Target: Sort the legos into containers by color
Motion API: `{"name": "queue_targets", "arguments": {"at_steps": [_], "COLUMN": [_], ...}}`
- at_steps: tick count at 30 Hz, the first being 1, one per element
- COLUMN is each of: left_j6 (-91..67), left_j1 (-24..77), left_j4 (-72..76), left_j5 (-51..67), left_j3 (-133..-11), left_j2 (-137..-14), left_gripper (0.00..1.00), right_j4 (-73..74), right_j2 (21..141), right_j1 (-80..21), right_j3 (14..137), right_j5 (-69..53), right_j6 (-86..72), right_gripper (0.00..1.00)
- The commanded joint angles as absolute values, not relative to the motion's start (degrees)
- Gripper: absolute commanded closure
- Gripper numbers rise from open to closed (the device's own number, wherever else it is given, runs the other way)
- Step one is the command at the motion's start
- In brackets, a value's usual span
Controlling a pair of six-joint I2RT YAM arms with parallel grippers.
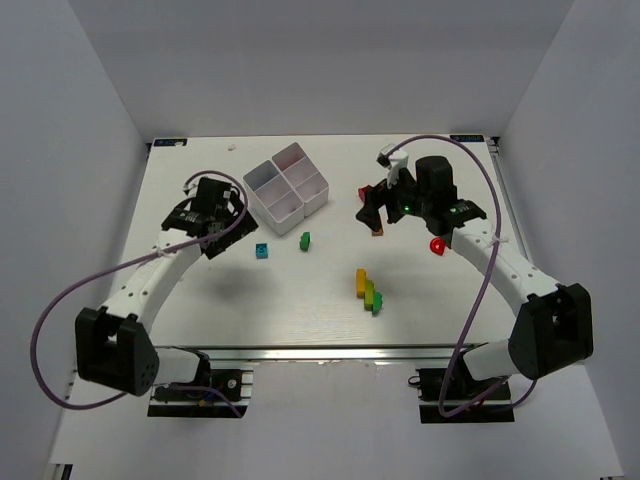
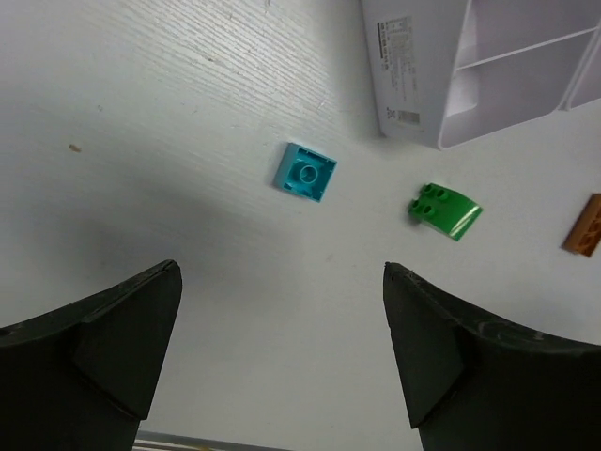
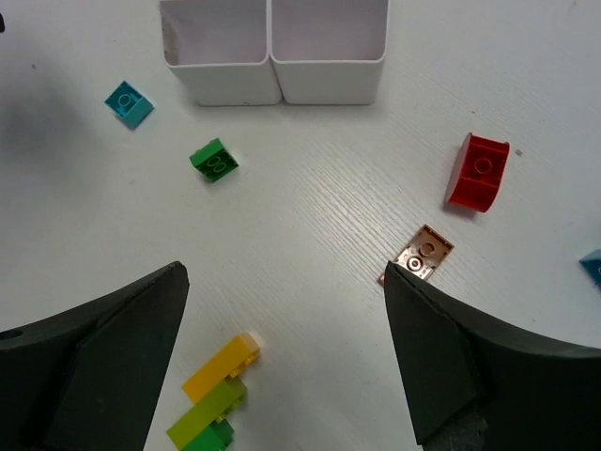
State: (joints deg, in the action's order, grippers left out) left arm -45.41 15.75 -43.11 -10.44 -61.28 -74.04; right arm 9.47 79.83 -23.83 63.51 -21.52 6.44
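My left gripper is above the blue brick and will next move to its right in the top view and down, with its open fingers on both sides of the brick.
The white four-compartment tray (image 1: 262,200) stands at the back centre, and its compartments look empty. Loose legos lie in front of it: a blue brick (image 1: 261,249), a green brick (image 1: 305,240), an orange-brown plate (image 1: 377,232) and a stuck-together yellow and green stack (image 1: 367,288). My left gripper (image 2: 282,272) hovers open over bare table, short of the blue brick (image 2: 306,172) and the green brick (image 2: 444,209). My right gripper (image 3: 284,272) is open above the table between the stack (image 3: 216,395) and the plate (image 3: 423,254). A red brick (image 3: 479,172) lies beyond its right finger.
Another red piece (image 1: 437,245) lies beside the right forearm. A second blue brick (image 3: 593,268) shows at the right edge of the right wrist view. White walls enclose the table on three sides. The tray's wall (image 2: 404,75) stands ahead and to the right of the left gripper.
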Motion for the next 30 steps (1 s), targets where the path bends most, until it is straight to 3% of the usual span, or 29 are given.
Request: {"name": "queue_targets", "arguments": {"at_steps": [1, 13, 22, 30], "left_j6": [-39.8, -31.6, -30.8, -30.5], "left_j1": [15.4, 16.4, 19.1, 20.0], "left_j4": [-43.5, -36.3, -35.5, -34.5], "left_j5": [-8.7, -1.9, -6.4, -8.5], "left_j3": [-64.3, -67.5, -67.4, -66.6], "left_j2": [-77.5, -91.3, -98.1, -101.0], "left_gripper": [0.03, 0.19, 0.25, 0.38], "right_j4": [9.6, 10.4, 10.1, 9.6], "right_j2": [78.7, 76.2, 77.4, 77.0], "right_j1": [-22.0, -18.9, -18.7, -18.0], "right_j3": [62.4, 59.5, 60.0, 59.3], "right_j5": [-21.8, -23.7, -24.4, -24.8], "right_j6": [6.6, 7.9, 6.2, 5.5], "right_gripper": [0.11, 0.15, 0.15, 0.15]}}
